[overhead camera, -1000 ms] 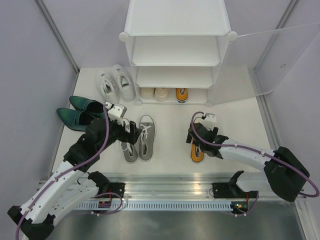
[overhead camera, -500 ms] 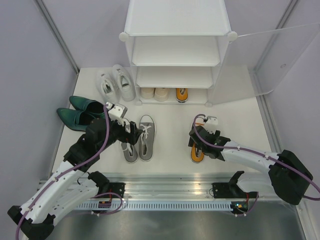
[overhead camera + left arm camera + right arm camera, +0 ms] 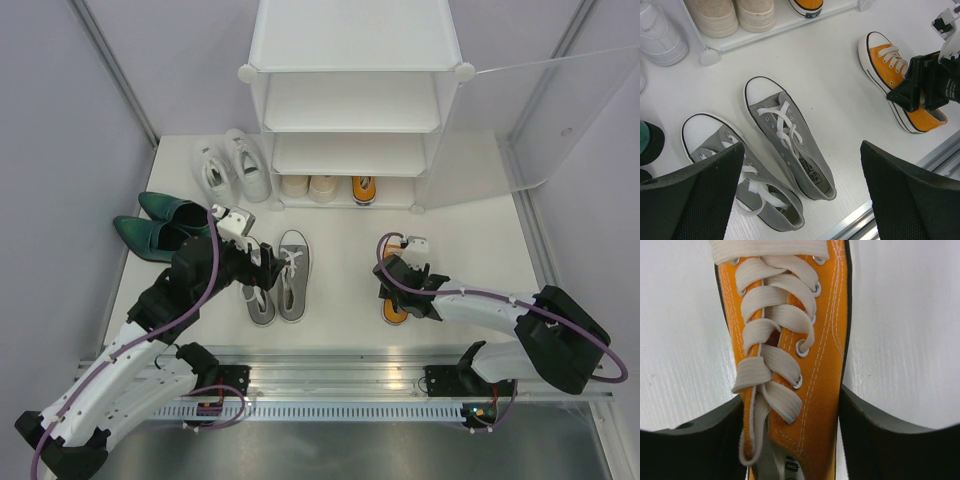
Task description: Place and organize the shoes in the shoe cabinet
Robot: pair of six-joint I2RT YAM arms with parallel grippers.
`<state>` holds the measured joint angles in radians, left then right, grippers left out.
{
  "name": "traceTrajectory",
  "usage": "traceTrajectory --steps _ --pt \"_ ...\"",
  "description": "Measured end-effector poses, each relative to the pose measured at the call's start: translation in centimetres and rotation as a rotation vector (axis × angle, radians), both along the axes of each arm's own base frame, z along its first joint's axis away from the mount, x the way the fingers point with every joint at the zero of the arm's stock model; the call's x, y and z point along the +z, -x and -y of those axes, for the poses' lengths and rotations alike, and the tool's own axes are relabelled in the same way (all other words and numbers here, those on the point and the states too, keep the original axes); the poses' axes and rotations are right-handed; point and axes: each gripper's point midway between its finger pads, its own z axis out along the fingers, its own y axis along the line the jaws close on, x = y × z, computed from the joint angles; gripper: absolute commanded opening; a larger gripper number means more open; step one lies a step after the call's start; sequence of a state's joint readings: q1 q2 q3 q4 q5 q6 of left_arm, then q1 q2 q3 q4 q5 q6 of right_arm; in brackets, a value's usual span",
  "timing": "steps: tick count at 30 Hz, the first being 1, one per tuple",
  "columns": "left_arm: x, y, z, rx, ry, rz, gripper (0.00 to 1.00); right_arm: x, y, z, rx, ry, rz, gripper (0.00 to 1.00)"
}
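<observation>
My right gripper will next carry this orange shoe outward, toe first, and let go of its sides, as the bottom shelf's empty end beside the other orange shoe lies outward.
My right gripper is shut on the sides of an orange lace-up shoe, which lies on the floor. My right gripper has one finger on each side, behind the laces. My left gripper is open and empty above the grey lace-up pair, which shows between its fingers in the left wrist view. The white shoe cabinet stands at the back. Its bottom shelf holds the cream pair and the other orange shoe.
White sneakers stand left of the cabinet. Dark green pointed shoes lie by the left wall. The frosted door hangs open at the right. An aluminium rail runs along the near edge.
My right gripper has shifted a little left and lower over the orange shoe on the floor. The left arm and the grey shoes have not moved.
</observation>
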<state>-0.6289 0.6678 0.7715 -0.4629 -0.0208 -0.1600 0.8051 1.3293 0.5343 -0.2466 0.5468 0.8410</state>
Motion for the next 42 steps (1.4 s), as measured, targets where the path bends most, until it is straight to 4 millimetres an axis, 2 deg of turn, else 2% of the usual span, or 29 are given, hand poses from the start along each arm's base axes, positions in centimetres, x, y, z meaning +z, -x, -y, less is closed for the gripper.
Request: traceTrajectory --steps 1,6,10,16,23,27,35,37,39,40,41,42 --pt "0.0 0.0 0.0 0.000 0.000 0.000 1.00 0.0 -0.1 0.0 0.004 0.004 0.003 0.47" --pt "0.0 0.0 0.0 -0.001 0.001 0.001 1.00 0.3 -0.3 -0.1 0.038 0.016 0.018 0.33" --pt "0.0 0.0 0.0 -0.002 0.001 0.001 0.99 1.1 -0.9 -0.6 0.069 0.009 0.054 0.26" --pt "0.3 0.2 0.0 -0.009 0.009 0.008 1.00 2.5 -3.0 -0.3 0.070 -0.001 0.118 0.24" --pt "0.7 0.5 0.2 -0.024 0.021 0.015 1.00 3.8 -8.8 1.3 -0.016 0.011 0.150 0.23" --pt "0.7 0.6 0.3 -0.029 0.022 0.014 1.00 3.9 -12.3 1.0 -0.014 0.025 0.158 0.23" --pt "0.6 0.6 0.3 -0.032 0.023 0.013 1.00 4.1 -17.9 0.5 -0.005 0.039 0.172 0.23" --pt "0.6 0.6 0.3 -0.033 0.023 0.012 1.00 4.4 -19.2 0.5 -0.004 0.043 0.186 0.26" --pt "0.6 0.6 0.3 -0.034 0.023 0.012 1.00 4.6 -20.0 0.5 -0.002 0.050 0.194 0.37" --pt "0.6 0.6 0.4 -0.034 0.023 0.012 1.00 4.6 -20.4 0.5 -0.002 0.052 0.198 0.44" --pt "0.6 0.6 0.4 -0.034 0.023 0.012 1.00 4.6 -20.7 0.4 -0.001 0.055 0.202 0.60" --pt "0.6 0.6 0.4 -0.035 0.024 0.012 1.00 4.6 -21.0 0.4 0.001 0.059 0.205 0.67"
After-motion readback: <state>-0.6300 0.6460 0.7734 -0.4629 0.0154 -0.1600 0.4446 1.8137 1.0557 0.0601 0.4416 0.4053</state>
